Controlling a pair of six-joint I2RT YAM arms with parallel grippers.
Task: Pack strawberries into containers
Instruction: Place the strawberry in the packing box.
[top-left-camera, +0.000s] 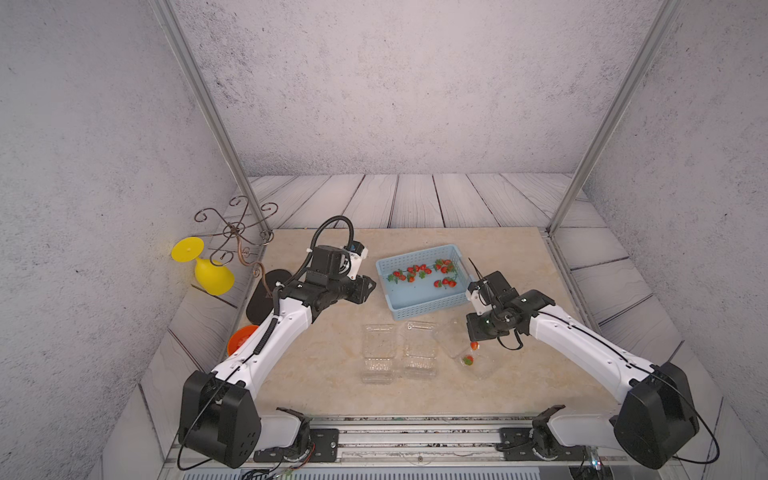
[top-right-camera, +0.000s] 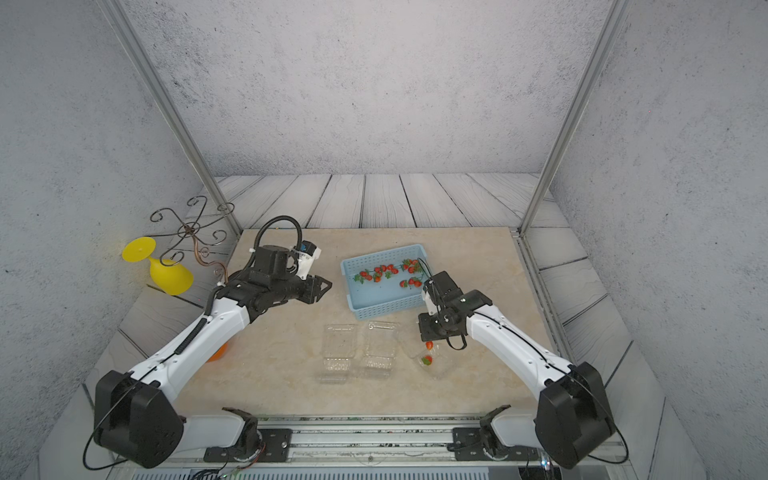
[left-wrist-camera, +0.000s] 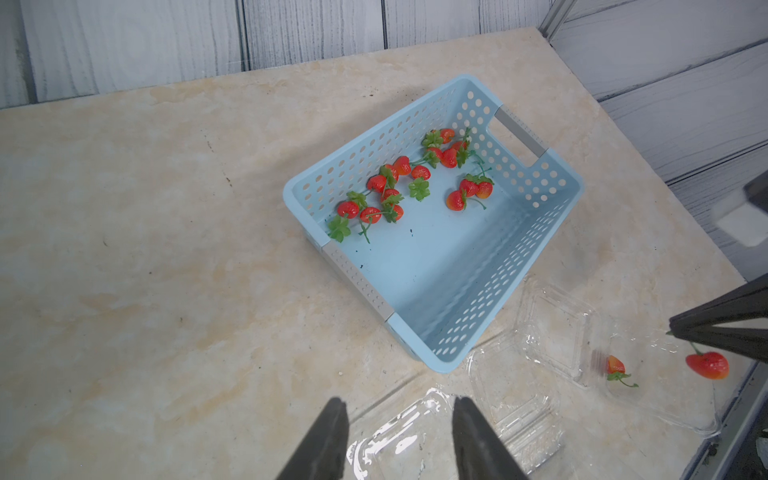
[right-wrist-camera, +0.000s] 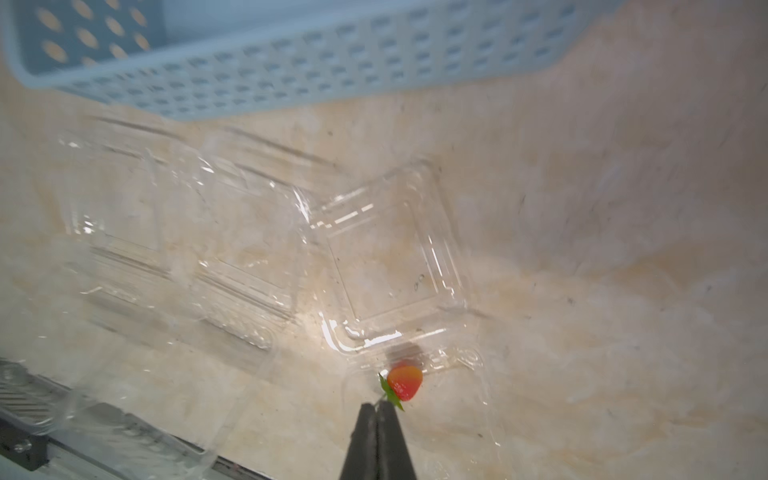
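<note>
My right gripper goes down next toward the container's bottom (top-left-camera: 479, 357) (right-wrist-camera: 449, 380) beside the lying strawberry and releases the green stem, since that spot is free and sits below it.
Several red strawberries (top-left-camera: 422, 272) with green caps lie in the light blue basket (top-left-camera: 432, 306). Three clear open containers (top-left-camera: 378, 353) (top-left-camera: 419, 349) (top-left-camera: 478, 368) sit in a row in front of it. My right gripper (right-wrist-camera: 377, 405) is shut on the green stem of one strawberry (right-wrist-camera: 405, 382), which hangs just over the rightmost container (right-wrist-camera: 453, 415). Another strawberry (top-left-camera: 468, 360) lies inside that container. My left gripper (left-wrist-camera: 400, 401) hovers open and empty left of the basket (left-wrist-camera: 357, 278), above the table near the leftmost container (left-wrist-camera: 399, 440).
A yellow goblet (top-left-camera: 212, 272) hangs upside down from a brown wire stand (top-left-camera: 235, 230) at the far left. An orange bowl (top-left-camera: 241, 336) and a black oval pad (top-left-camera: 266, 299) are partly hidden under my left arm. Metal frame posts stand at the table's back corners.
</note>
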